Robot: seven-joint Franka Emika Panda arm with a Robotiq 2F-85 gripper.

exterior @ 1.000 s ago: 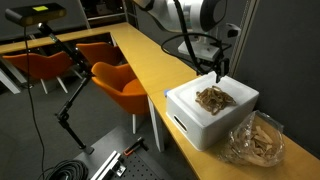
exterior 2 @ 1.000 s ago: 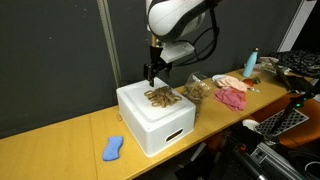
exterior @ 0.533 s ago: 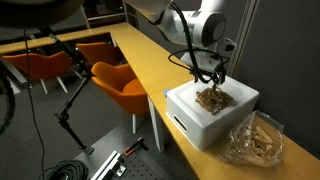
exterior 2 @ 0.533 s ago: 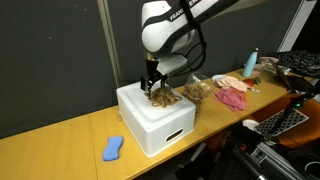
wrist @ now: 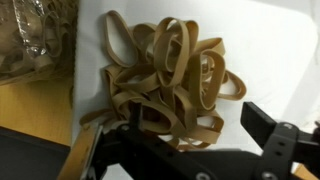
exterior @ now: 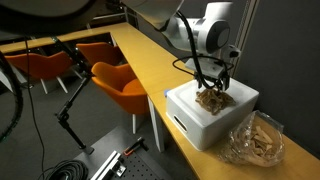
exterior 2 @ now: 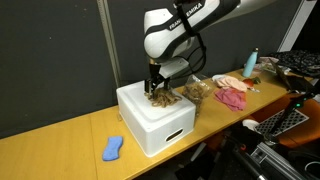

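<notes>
Next, my open gripper goes down into the tangled heap of tan rubber bands and shuts its fingers, as the bands lie right under it.
A tangled heap of tan rubber bands (wrist: 170,75) lies on top of a white box (wrist: 260,55). The same heap (exterior: 211,98) (exterior 2: 161,97) shows small in both exterior views, on the box (exterior: 195,118) (exterior 2: 150,122). My gripper (wrist: 195,125) (exterior: 213,88) (exterior 2: 155,90) hangs straight down over the heap, open. One dark finger (wrist: 262,125) is at the right edge of the bands; the other finger (wrist: 130,135) is low on the left, partly hidden among them. Nothing is gripped.
A clear plastic bag of more bands (exterior: 256,138) (exterior 2: 198,90) lies beside the box on the long yellow table (exterior: 150,60). A blue cloth-like item (exterior 2: 113,149), a pink rag (exterior 2: 232,97) and a bottle (exterior 2: 250,64) also sit there. Orange chairs (exterior: 120,85) stand by the table.
The arm has come down over the box; my gripper has dropped from above the heap to the level of the bands, still open.
</notes>
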